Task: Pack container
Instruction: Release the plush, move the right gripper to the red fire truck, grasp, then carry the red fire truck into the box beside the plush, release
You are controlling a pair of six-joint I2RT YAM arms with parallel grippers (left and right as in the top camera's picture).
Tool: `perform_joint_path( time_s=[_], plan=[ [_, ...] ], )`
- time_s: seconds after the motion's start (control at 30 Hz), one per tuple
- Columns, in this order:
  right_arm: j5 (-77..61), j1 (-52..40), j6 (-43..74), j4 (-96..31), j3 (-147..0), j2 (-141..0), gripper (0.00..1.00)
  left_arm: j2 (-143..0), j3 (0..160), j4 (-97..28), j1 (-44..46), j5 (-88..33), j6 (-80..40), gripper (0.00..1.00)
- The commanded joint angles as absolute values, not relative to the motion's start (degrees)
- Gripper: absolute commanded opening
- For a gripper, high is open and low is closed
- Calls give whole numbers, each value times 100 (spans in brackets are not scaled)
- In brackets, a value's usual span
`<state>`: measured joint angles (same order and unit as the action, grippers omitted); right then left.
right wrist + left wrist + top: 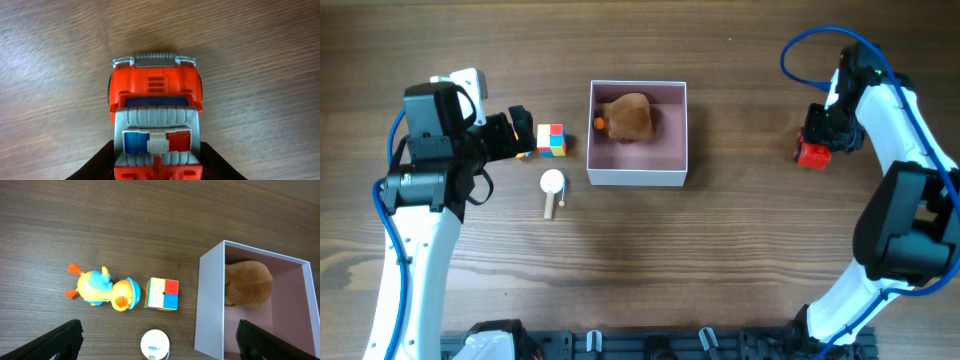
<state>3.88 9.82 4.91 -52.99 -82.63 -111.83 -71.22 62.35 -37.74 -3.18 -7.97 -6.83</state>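
The pink bottom of the box beside the plush is bare. My right gripper will next lift the truck, carry it over the box, lower it there and release it.
The container (pixel 638 176), a white-walled square box with a pink inside, sits at the table's middle back and holds a brown plush toy (pixel 630 117). It also shows in the left wrist view (pixel 210 300) with the plush (pixel 250 284). My left gripper (pixel 520 133) is open and empty above the table left of the box (pixel 159 335). Ahead of it lie an orange-and-blue duck toy (pixel 102 289) and a colour cube (pixel 162 294). My right gripper (pixel 820 135) is shut on a red toy truck (pixel 155 115) at the far right, fingers against both its sides (pixel 157 170).
A white round disc on a wooden stick (pixel 552 184) lies in front of the cube (pixel 551 139), and shows between my left fingers (pixel 155 343). A small orange piece (pixel 600 123) sits inside the box beside the plush. Blue cables loop near both arms.
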Motion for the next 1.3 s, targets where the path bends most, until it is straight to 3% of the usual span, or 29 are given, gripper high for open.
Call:
perform_joint_path(
  time_s=[0.0, 0.13, 0.3, 0.53, 0.87, 1.27],
  plan=[
    [102, 580, 624, -5393, -8556, -10490, 20, -7122, 6366, -3760, -355, -784, -779, 100],
    [-51, -3, 735, -5402, -8617, -9865, 20, -7122, 6368, -3760, -355, -786, -777, 100],
    [-115, -1046, 1219, -5363, -8617, -9188, 11, -7122, 6368, -3760, -355, -786, -779, 100],
    [-82, -2322, 1780, -4877, -8606, -9013, 8, -7122, 6368, -3760, -355, -786, -779, 100],
    [51, -2941, 2421, -3929, -8578, -9797, 8, -7122, 6366, -3760, -355, -784, -779, 100],
    [775, -2961, 2716, -3848, -8578, -10774, 9, -7122, 6368, -3760, -355, -784, -779, 100]
  ],
)
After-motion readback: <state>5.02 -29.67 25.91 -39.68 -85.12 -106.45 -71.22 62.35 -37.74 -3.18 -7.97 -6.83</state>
